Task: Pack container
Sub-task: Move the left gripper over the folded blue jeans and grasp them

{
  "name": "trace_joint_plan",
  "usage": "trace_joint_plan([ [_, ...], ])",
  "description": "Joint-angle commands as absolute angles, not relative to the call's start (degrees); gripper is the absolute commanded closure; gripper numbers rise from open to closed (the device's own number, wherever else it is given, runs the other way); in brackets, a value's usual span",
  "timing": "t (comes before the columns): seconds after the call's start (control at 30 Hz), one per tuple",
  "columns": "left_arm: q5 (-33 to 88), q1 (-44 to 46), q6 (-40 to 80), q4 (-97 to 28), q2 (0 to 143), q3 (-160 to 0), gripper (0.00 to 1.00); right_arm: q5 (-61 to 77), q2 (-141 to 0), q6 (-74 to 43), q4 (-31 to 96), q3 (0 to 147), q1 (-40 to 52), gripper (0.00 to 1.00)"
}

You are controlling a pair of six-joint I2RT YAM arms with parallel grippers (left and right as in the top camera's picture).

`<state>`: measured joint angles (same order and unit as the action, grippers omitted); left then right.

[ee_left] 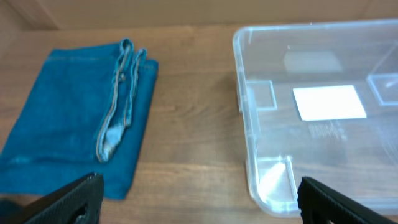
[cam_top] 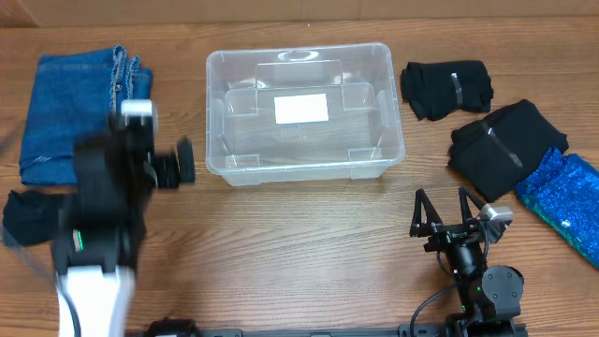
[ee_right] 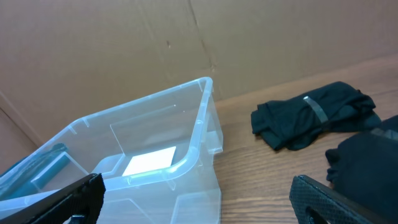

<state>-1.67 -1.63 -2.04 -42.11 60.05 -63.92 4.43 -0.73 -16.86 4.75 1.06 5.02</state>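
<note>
The left gripper will move outward and down over the bunched fold (cam_top: 117, 80) and close, as it stands raised along the jeans' side facing the container (cam_top: 213, 140).
The container (cam_top: 213, 140) is a clear rectangular bin with a white label on its base, standing empty at the table's back centre. It also shows in the left wrist view (ee_left: 244, 118) and the right wrist view (ee_right: 200, 118). My left gripper (cam_top: 180, 165) is blurred, between the folded blue jeans (cam_top: 80, 112) and the container's near left corner. In its wrist view the left gripper (ee_left: 199, 208) is open and empty, with the jeans (ee_left: 68, 124) to the left. My right gripper (cam_top: 440, 213) is open and empty in front of the container's right end, as the right wrist view (ee_right: 199, 205) shows.
Two black folded garments (cam_top: 447, 89) (cam_top: 505, 145) lie to the right of the container, with a sparkly blue item (cam_top: 562, 201) at the far right edge. A dark cloth (cam_top: 23, 220) lies at the far left. A cardboard wall (ee_right: 124, 50) stands behind the table.
</note>
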Motion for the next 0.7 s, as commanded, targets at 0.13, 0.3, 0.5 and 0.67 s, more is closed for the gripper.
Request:
trace_joint_plan([
  [0.13, 16.14, -1.87, -5.15, -51.88, 84.44, -90.41, 0.0, 3.92, -0.16, -16.73, 4.43, 0.45, 5.45, 0.0],
  [0.3, 3.68, -4.08, -2.2, -49.54, 88.68, -92.05, 0.0, 3.92, -0.16, -16.73, 4.45, 0.45, 5.45, 0.0],
  [0.5, -8.67, -10.31, 0.21, -47.57, 94.7, -92.05, 0.0, 3.92, -0.16, -16.73, 4.43, 0.45, 5.45, 0.0],
  [0.67, -21.89, -10.5, -0.4, -45.06, 104.53, -92.05, 0.0, 3.92, -0.16, -16.73, 4.45, 0.45, 5.45, 0.0],
])
